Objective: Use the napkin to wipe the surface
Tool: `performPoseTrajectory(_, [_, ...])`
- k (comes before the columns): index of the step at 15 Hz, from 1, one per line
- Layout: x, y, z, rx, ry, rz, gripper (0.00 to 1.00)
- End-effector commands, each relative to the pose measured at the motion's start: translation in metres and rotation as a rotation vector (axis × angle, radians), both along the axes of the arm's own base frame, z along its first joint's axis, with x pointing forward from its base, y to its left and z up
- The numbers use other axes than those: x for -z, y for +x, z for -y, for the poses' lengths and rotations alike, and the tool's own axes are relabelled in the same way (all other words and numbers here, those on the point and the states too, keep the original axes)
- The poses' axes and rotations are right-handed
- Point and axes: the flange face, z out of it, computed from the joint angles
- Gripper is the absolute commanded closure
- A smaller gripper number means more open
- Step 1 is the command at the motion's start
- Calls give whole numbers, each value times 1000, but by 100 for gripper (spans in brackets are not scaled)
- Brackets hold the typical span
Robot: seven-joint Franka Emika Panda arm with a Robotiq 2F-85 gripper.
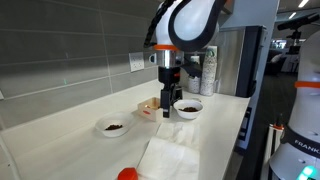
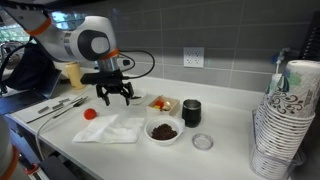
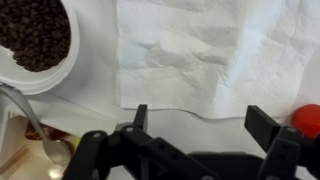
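Observation:
My gripper's open fingers are above the bare counter beside the napkin. Next I need to lower my gripper and move it over the napkin's edge onto the creased middle of the white napkin (image 2: pixel 110 129) (image 3: pixel 190 50).
The white napkin (image 1: pixel 172 156) (image 2: pixel 110 129) lies flat and slightly creased on the off-white countertop (image 1: pixel 65 138) (image 2: pixel 232 128). In the wrist view the napkin (image 3: pixel 190 50) fills the upper middle, with bare countertop (image 3: pixel 180 118) below its edge. My gripper (image 1: pixel 167 110) (image 2: pixel 115 98) hangs above the counter, just beyond the napkin's edge. It is open and empty, and its two fingers (image 3: pixel 203 125) frame bare counter next to the napkin, not touching it.
A white bowl of dark contents (image 2: pixel 162 130) (image 3: pixel 35 40) sits beside the napkin; another bowl (image 1: pixel 113 127) is further along. A red ball-like object (image 2: pixel 90 114) (image 3: pixel 310 118), a black cup (image 2: pixel 191 112), a spoon (image 3: pixel 45 140) and stacked paper cups (image 2: pixel 285 120) stand around.

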Motion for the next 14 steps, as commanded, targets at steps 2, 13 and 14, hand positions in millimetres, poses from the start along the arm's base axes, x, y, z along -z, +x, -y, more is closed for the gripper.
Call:
performPoseTrajectory(2, [43,-3,-28,10,-2,-49,0])
performPoseTrajectory(13, [116,-8,-36,132,34,-93,25])
performPoseTrajectory(14, [119,-9,-37,125,39,-90,26])
